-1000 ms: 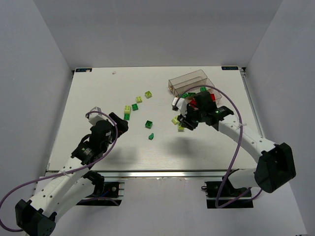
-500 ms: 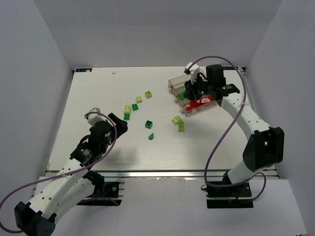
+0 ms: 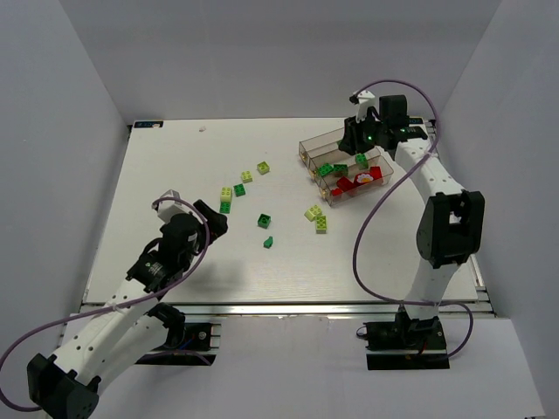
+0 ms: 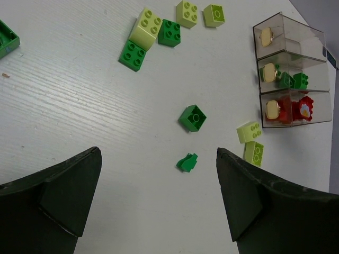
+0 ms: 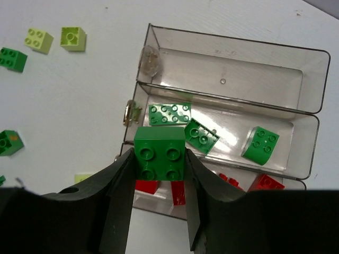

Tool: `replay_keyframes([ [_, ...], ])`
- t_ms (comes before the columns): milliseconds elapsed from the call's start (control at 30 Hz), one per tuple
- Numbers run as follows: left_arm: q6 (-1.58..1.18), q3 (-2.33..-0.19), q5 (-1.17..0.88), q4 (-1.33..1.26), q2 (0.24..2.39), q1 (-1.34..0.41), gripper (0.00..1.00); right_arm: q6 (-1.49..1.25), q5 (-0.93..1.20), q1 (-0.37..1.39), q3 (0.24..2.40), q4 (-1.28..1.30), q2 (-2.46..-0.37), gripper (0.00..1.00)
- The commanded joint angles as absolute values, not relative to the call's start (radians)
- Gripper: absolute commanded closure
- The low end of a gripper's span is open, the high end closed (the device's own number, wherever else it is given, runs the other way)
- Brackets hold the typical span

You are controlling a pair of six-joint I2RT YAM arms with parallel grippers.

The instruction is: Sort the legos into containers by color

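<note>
My right gripper brings the dark green brick down into the middle bin next, beside the slanted brick (image 3: 341, 169), because that bin holds dark green bricks.
My right gripper (image 3: 360, 147) is shut on a dark green four-stud brick (image 5: 159, 156) and holds it above the three joined clear containers (image 3: 339, 140), over the near end of the middle one. In the right wrist view the far bin (image 5: 238, 38) is empty, the middle bin holds three dark green bricks (image 5: 202, 135), and the near bin holds red bricks (image 5: 267, 182). My left gripper (image 4: 158, 153) is open and empty above the table, near a small dark green piece (image 4: 187, 162) and a dark green brick (image 4: 192, 117).
Loose bricks lie on the table left of the bins: two pale yellow-green ones (image 3: 317, 218) close to the bins, two more (image 3: 255, 172) farther back, and a pale and dark green cluster (image 3: 231, 195). White walls enclose the table.
My right arm has swung from the table's middle, beside the two pale bricks, back over the bins, carrying the dark green brick. The left arm has not moved.
</note>
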State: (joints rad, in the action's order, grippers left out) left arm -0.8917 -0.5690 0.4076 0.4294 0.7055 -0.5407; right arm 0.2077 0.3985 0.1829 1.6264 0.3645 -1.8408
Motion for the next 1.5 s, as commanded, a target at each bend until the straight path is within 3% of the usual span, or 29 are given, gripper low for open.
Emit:
replay_keyframes([
  [0, -0.882, -0.572, 0.402, 0.402, 0.727, -0.543, 0.02, 0.190, 0.388, 0.178, 1.718, 0.360, -1.905, 1.00],
  [900, -0.882, -0.587, 0.394, 0.379, 0.804, -0.543, 0.02, 0.242, 0.247, 0.160, 1.801, 0.313, -2.146, 0.98],
  [1033, -0.874, -0.588, 0.384, 0.371, 0.814, -0.543, 0.02, 0.253, 0.235, 0.160, 1.806, 0.310, -2.160, 0.81],
  [1067, -0.873, -0.588, 0.380, 0.368, 0.818, -0.543, 0.02, 0.255, 0.235, 0.160, 1.804, 0.310, -2.160, 0.70],
  [1233, -0.859, -0.598, 0.364, 0.336, 0.862, -0.543, 0.02, 0.255, 0.247, 0.150, 1.792, 0.313, -2.160, 0.46],
  [1267, -0.854, -0.601, 0.356, 0.333, 0.870, -0.543, 0.02, 0.252, 0.252, 0.149, 1.792, 0.313, -2.155, 0.37],
  [1300, -0.851, -0.604, 0.354, 0.328, 0.877, -0.543, 0.02, 0.249, 0.256, 0.146, 1.792, 0.313, -2.152, 0.14],
  [1467, -0.836, -0.620, 0.338, 0.305, 0.922, -0.543, 0.02, 0.238, 0.271, 0.135, 1.776, 0.299, -2.111, 0.11],
])
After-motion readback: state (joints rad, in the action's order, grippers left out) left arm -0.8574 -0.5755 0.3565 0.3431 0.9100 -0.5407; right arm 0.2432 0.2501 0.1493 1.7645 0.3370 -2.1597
